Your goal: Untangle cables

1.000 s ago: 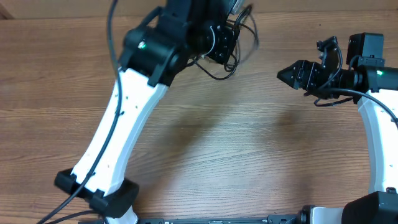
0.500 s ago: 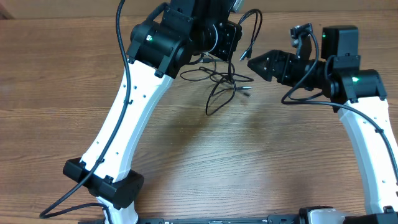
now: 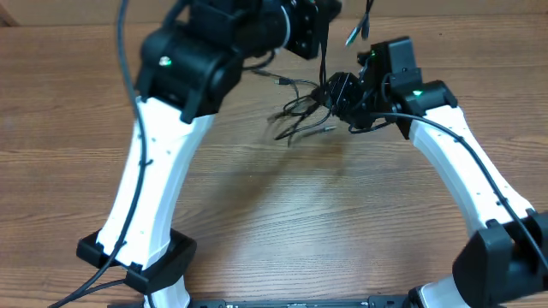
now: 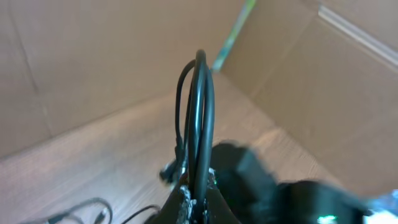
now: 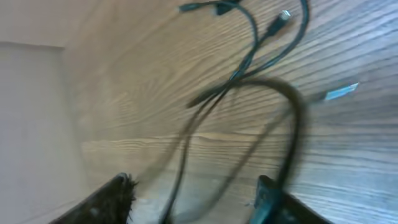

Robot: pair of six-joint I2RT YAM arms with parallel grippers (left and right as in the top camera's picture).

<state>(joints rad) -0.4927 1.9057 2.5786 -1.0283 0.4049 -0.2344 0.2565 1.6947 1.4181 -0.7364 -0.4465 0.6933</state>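
The loop of cable goes left in the overhead view with my left gripper next, for release over the bare tabletop, since pieces of cable bunch beside my right gripper.
The cables [image 3: 300,115] are thin black cords with silvery tips, hanging and trailing on the wood table at the upper middle. My left gripper [image 3: 321,38] is shut on a loop of the cables [image 4: 200,112] and holds it raised. My right gripper [image 3: 336,90] is open right at the strands; blurred cable strands [image 5: 242,81] run between its fingers [image 5: 193,199]. A loose plug end [image 3: 360,30] hangs down beside the left gripper.
The wood table [image 3: 282,222] stretches to the front between the two white arms. Cardboard walls [image 4: 93,56] stand behind the table. The right arm's black jaw body [image 4: 261,186] shows close to the left gripper.
My right gripper has moved left into the cable bundle. My left gripper has lifted the cables higher and the strands have shifted on the table.
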